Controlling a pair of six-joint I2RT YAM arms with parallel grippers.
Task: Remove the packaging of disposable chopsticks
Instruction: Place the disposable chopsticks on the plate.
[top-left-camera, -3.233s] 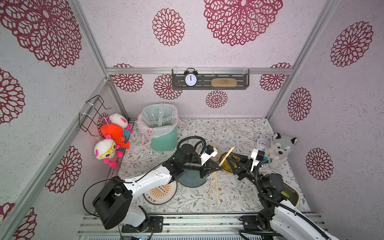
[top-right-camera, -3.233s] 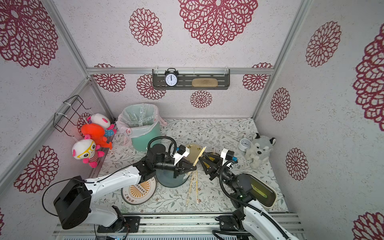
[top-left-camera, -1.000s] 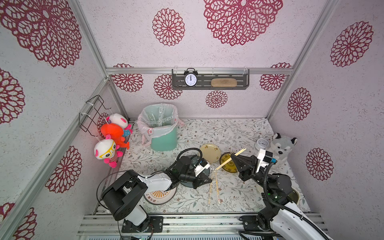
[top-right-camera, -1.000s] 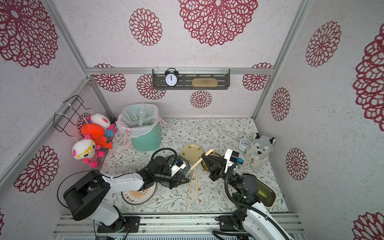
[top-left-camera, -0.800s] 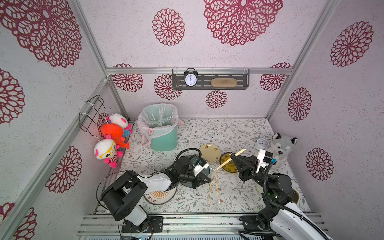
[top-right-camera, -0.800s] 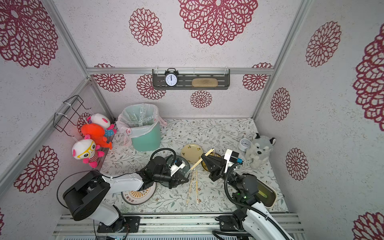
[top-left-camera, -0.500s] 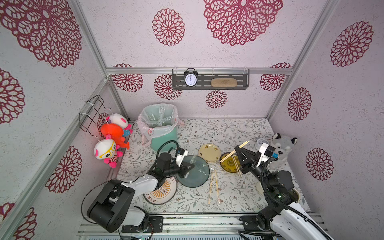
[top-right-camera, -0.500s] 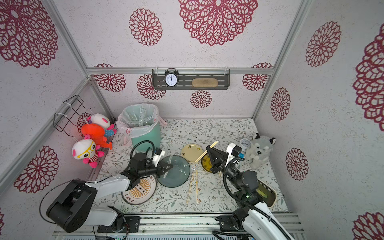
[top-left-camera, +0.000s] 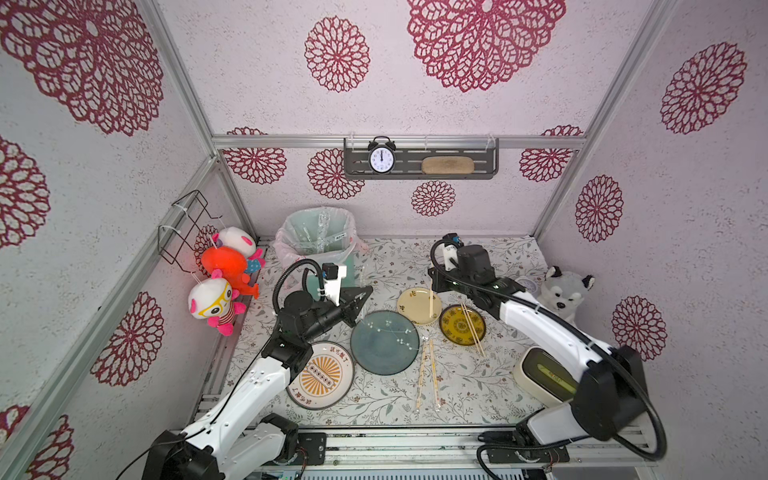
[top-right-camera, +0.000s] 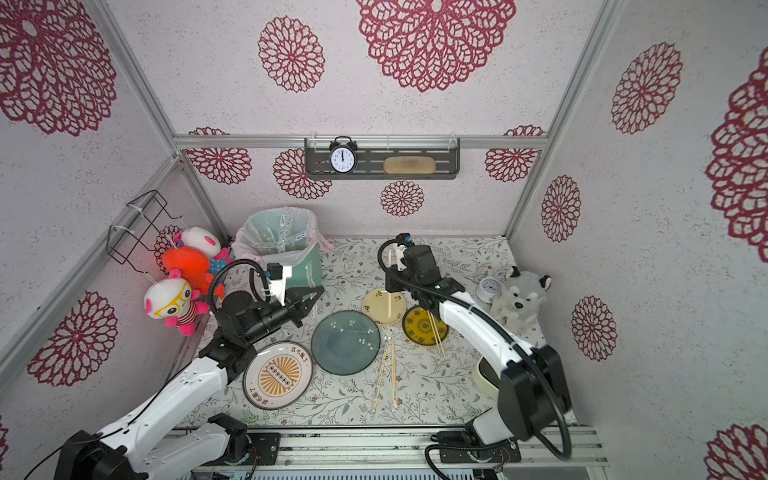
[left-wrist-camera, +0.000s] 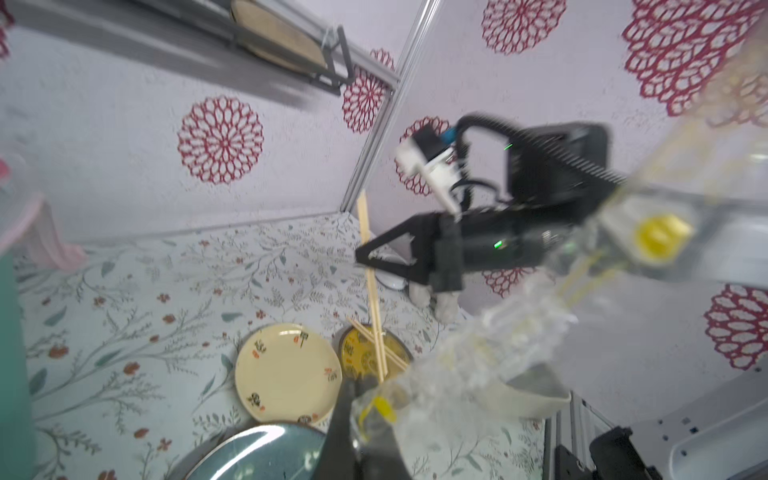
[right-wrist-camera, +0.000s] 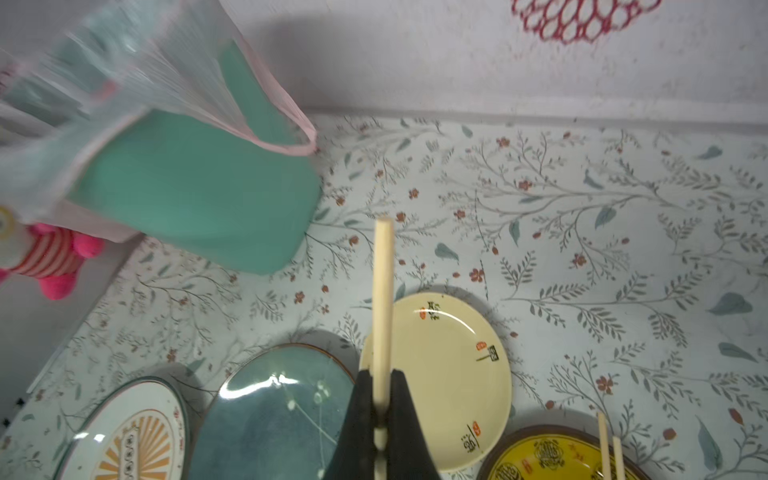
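Note:
I will next tilt my right gripper down and lower it over the cream plate (top-left-camera: 417, 308) (right-wrist-camera: 440, 380) to let go of the upright chopsticks so they lie flat, as that plate is still empty below them.
My right gripper (top-left-camera: 432, 286) (right-wrist-camera: 381, 376) is shut on bare pale disposable chopsticks (right-wrist-camera: 382, 299). They hang upright over the cream plate (top-left-camera: 417, 308). My left gripper (top-left-camera: 365, 290) (left-wrist-camera: 360, 397) is shut on a clear crinkly sleeve of packaging (left-wrist-camera: 473, 365). It hovers beside the green bin (top-left-camera: 318, 243), apart from the right gripper. Another bare pair (top-left-camera: 471, 329) lies across the yellow plate (top-left-camera: 451, 328). Two more pairs (top-left-camera: 428, 376), seemingly in clear sleeves, lie on the table to the right of the teal plate, in front of the cream plate.
The lined bin holds clear sleeves. A white-and-orange plate (top-left-camera: 320, 374) sits front left. At the right are a husky plush (top-left-camera: 567, 291), a small clock (top-left-camera: 525, 284) and a cream box (top-left-camera: 544, 378). Plush toys (top-left-camera: 224, 282) hang on the left wall.
The grippers, close together over the teal plate a second ago, have pulled apart. The left one drew back toward the bin with the sleeve. The right one carried the chopsticks over the cream plate.

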